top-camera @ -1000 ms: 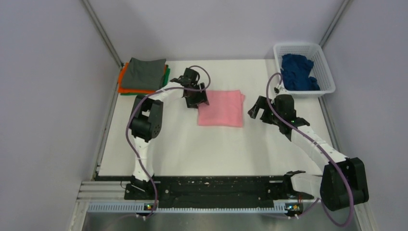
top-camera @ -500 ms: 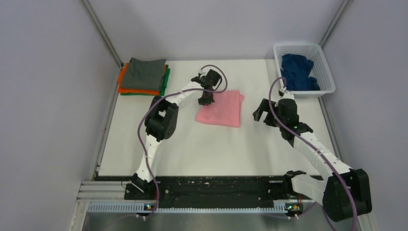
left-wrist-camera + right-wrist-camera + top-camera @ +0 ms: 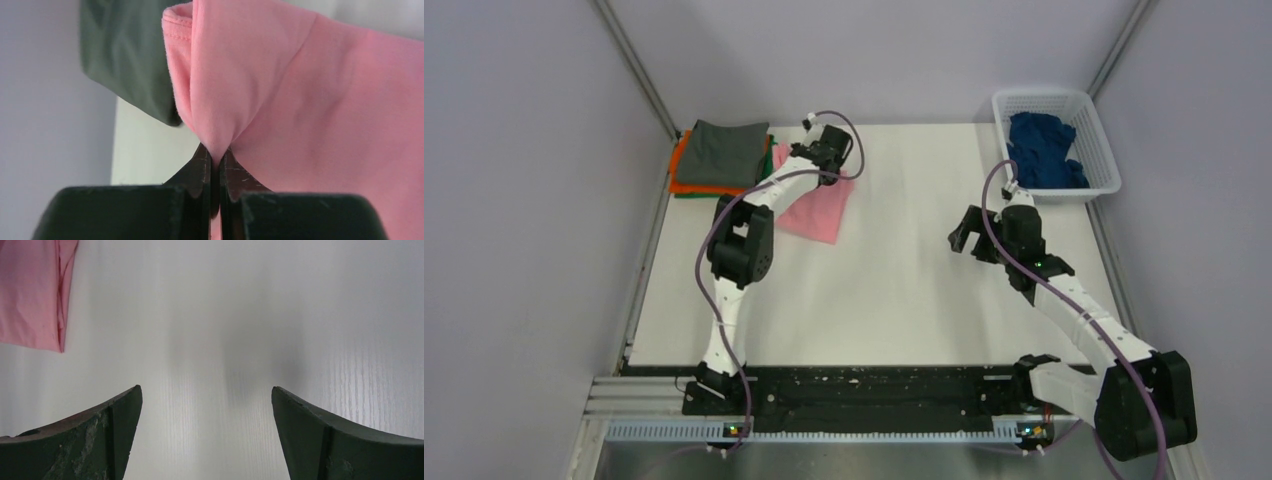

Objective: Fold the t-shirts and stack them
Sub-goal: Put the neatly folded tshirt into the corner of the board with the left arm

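Next I will lift the folded pink t-shirt (image 3: 817, 208) over the stack's grey top (image 3: 722, 154), lower and release it, since that top lies left of my left gripper in the top view.
The folded pink t-shirt (image 3: 817, 208) lies slanted at the back left of the table, right beside the stack. My left gripper (image 3: 822, 165) is shut on its edge; in the left wrist view the pink t-shirt (image 3: 300, 100) bunches into the closed tips of the left gripper (image 3: 216, 156). The stack holds a grey t-shirt (image 3: 727, 152) on top, with orange (image 3: 680, 170) and green (image 3: 769, 160) edges under it. The grey t-shirt (image 3: 130, 55) shows just past the pink one. A navy t-shirt (image 3: 1042, 148) lies crumpled in the basket. My right gripper (image 3: 969, 230) hangs open over bare table, with the pink t-shirt (image 3: 30, 295) far to its left.
A white lattice basket (image 3: 1096, 140) stands at the back right corner. Grey walls close in the table on the left, back and right. The black rail with the arm bases (image 3: 864, 395) runs along the near edge.
My left gripper has shut on the pink t-shirt and dragged it left and back across the table to the stack's side. The right arm pulled slightly right, then held still.
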